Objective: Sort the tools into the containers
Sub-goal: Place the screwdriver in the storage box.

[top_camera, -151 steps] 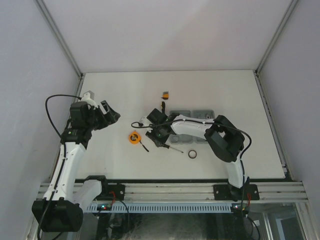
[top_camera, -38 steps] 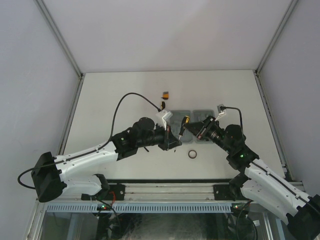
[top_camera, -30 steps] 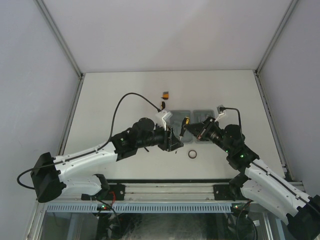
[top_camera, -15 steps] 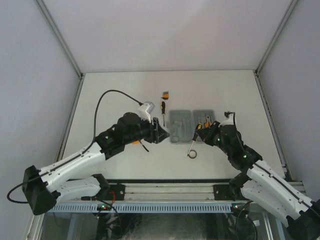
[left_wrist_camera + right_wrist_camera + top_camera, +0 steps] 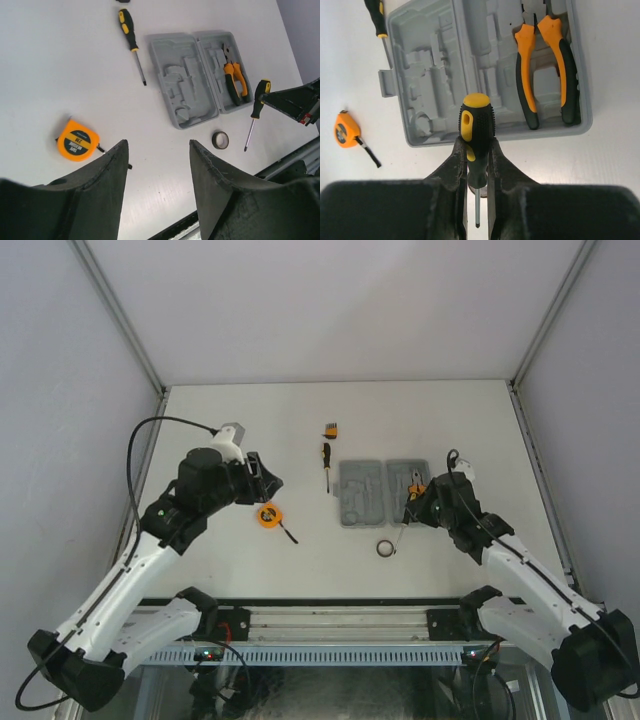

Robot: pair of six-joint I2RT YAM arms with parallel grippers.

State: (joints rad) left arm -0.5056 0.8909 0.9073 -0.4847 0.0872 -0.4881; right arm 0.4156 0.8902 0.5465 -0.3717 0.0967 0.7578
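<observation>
My right gripper moves outward and down next to release the screwdriver in the empty part of the case beside the pliers (image 5: 491,37), which lies below and outward of it.
The grey hinged case (image 5: 362,496) lies open, with the orange-handled pliers (image 5: 414,480) in its right half. My right gripper (image 5: 409,504) is shut on a black-and-yellow screwdriver (image 5: 476,127). It holds the tool above the case's near edge (image 5: 445,60), shaft pointing back toward me. My left gripper (image 5: 262,477) hangs open and empty over the table's left side, just beyond the round orange tape measure (image 5: 267,516). A second screwdriver (image 5: 325,458) and a tiny orange-black block (image 5: 331,428) lie left of and behind the case. The black ring (image 5: 385,549) sits in front of it.
In the left wrist view, the tape measure (image 5: 77,140), loose screwdriver (image 5: 131,37), case (image 5: 180,75), pliers (image 5: 233,80), ring (image 5: 220,140) and held screwdriver (image 5: 257,102) all show. White walls close off the table at the back and sides, and a metal rail runs along the near edge.
My left gripper has opened and swung away left from the case to above the tape measure. My right gripper, still holding the screwdriver, has risen and moved far right over the case's near right side.
</observation>
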